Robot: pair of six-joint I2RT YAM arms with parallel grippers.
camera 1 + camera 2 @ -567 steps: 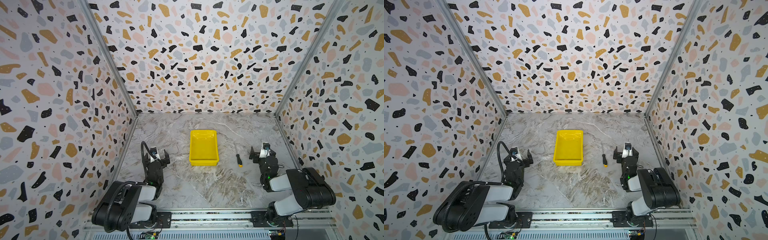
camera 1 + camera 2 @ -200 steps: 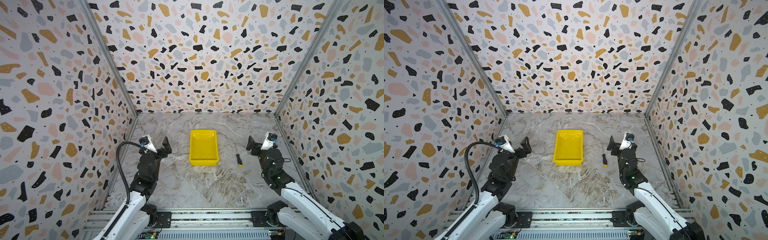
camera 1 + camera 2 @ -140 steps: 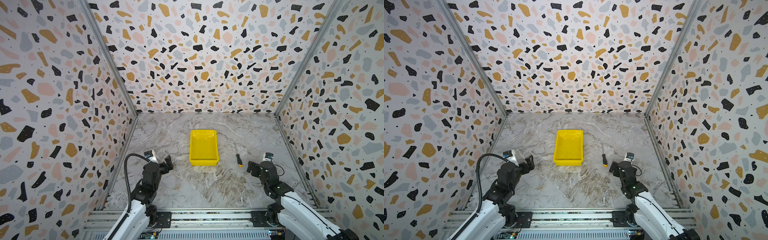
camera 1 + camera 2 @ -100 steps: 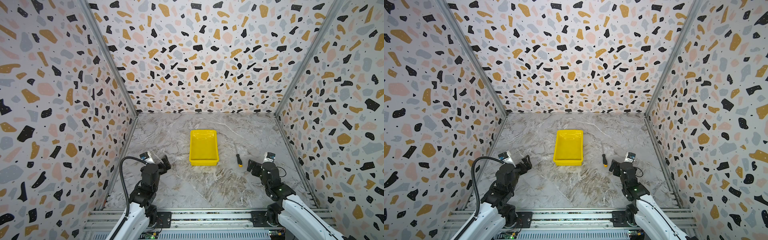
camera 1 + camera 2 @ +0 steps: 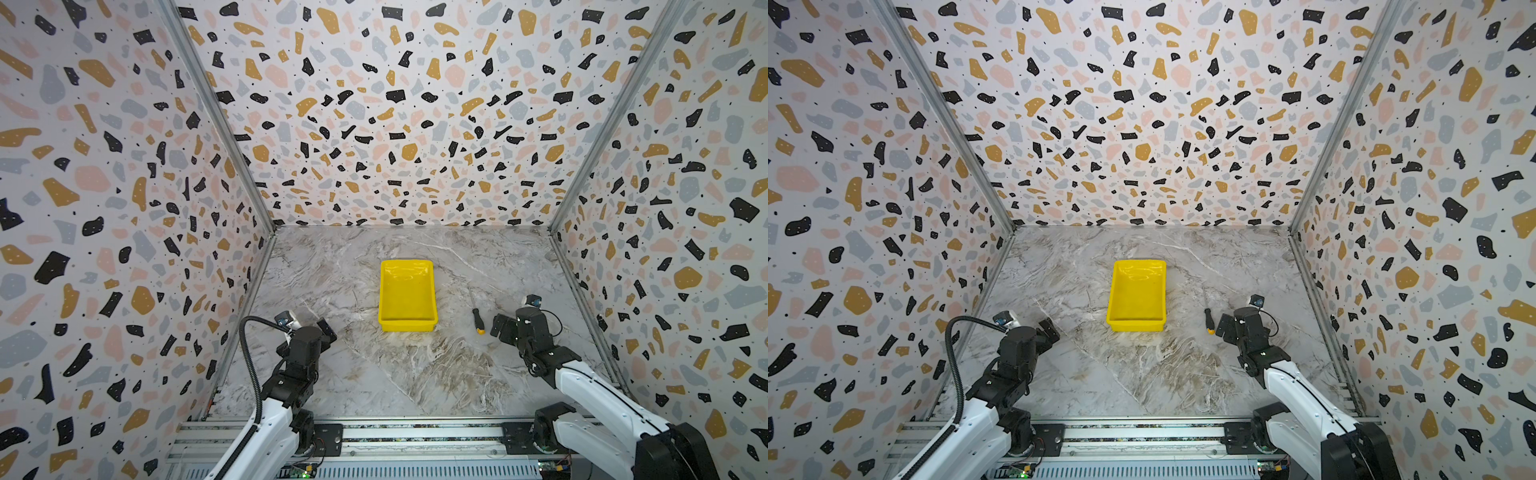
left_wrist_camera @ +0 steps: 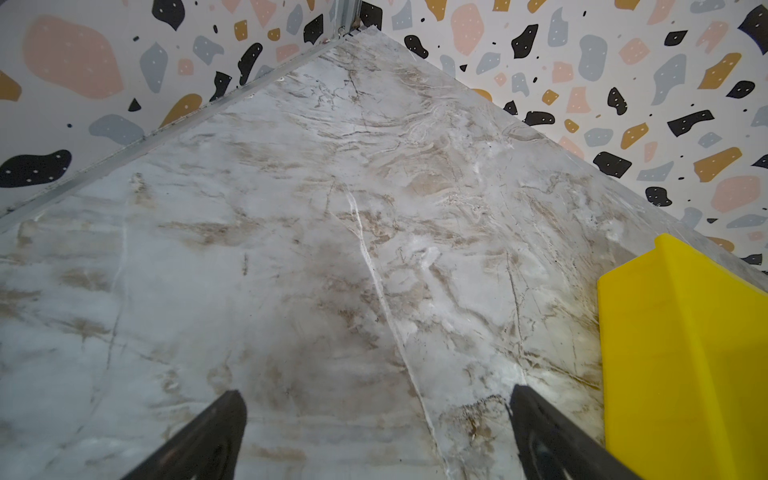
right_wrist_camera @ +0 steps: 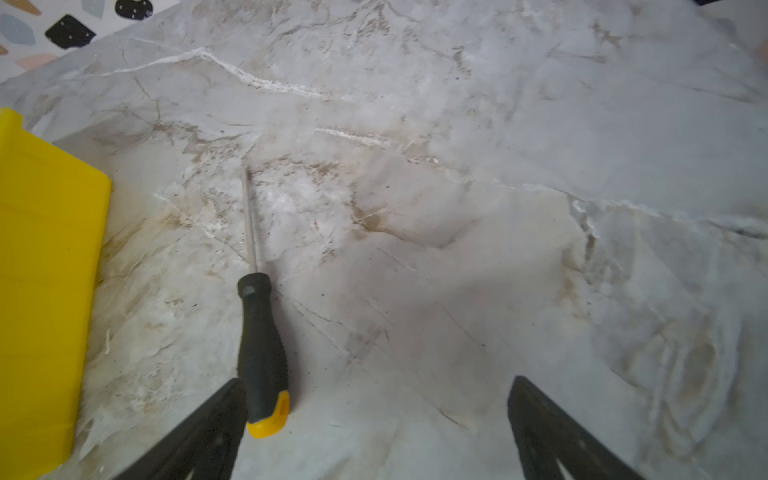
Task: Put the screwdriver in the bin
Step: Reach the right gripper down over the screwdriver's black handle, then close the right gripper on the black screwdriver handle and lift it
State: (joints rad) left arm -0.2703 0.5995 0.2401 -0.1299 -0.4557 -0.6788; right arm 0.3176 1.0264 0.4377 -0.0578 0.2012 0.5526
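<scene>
My right gripper shifts toward the bin [image 5: 407, 296] next, tips down and lowers astride the black handle [image 5: 478, 321], since the screwdriver lies between the bin and that gripper.
The screwdriver [image 5: 478, 320] [image 5: 1208, 320] lies flat on the marble table just right of the bin [image 5: 407, 296] [image 5: 1136, 296], shaft pointing away, yellow-orange butt toward me. The bin holds nothing. My right gripper [image 5: 500, 327] [image 5: 1225, 326] sits low right beside the handle, open. In the right wrist view the screwdriver [image 7: 262, 353] lies close against the inner side of one finger of this gripper [image 7: 376, 384], with the bin [image 7: 41, 291] to the left of it. My left gripper [image 5: 320, 329] [image 5: 1047, 328] [image 6: 374, 395] hovers open and empty left of the bin [image 6: 685, 353].
Speckled walls [image 5: 395, 124] close in the table on the left, back and right. A metal rail [image 5: 415, 436] with both arm bases runs along the front edge. Bare marble [image 5: 395, 374] lies between the arms.
Both grippers have dropped from a raised pose to near the table. The right one then edged toward the screwdriver handle. The screwdriver and bin have not moved.
</scene>
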